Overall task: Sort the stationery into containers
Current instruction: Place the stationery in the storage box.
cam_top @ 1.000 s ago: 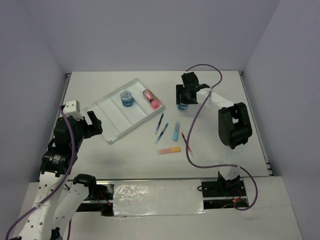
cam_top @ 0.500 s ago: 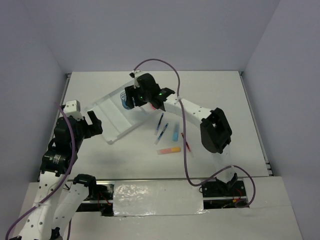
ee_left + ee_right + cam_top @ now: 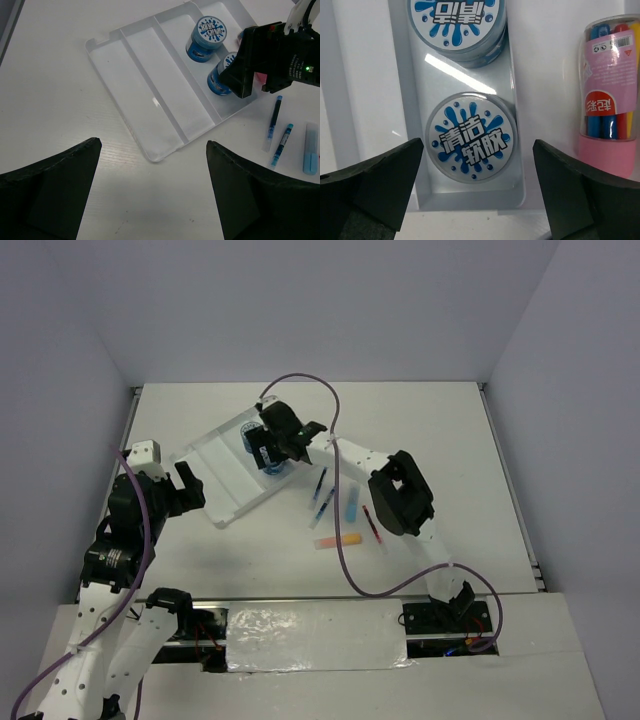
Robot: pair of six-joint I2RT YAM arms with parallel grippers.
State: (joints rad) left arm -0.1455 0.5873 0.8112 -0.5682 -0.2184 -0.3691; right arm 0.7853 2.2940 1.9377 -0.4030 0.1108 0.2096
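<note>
I should next move my right gripper to the right in the top view and back, then down over the light-blue marker [image 3: 352,502], because the marker is still outside the tray.
The white tray [image 3: 225,475] lies at the back left and also shows in the left wrist view [image 3: 150,100]. Two blue tubs sit in one compartment, one [image 3: 470,135] straight below my right gripper [image 3: 477,150], the other [image 3: 457,20] just beyond it. The right gripper [image 3: 270,447] hovers over the tray, jaws wide and clear of the near tub. The pink tube [image 3: 610,100] lies in the end compartment beside them. Two blue pens [image 3: 322,492], the light-blue marker [image 3: 352,502], the red pen [image 3: 372,525] and the orange-yellow marker [image 3: 338,540] lie on the table. My left gripper [image 3: 185,485] is open and empty.
The tray's two left compartments [image 3: 145,75] hold nothing. The right arm's links [image 3: 400,490] stretch above the pens and markers. Grey walls close the table on three sides.
My right gripper carried the second blue tub from the right of the table to the tray and opened; the tub now rests beside the first. The left arm has not moved.
</note>
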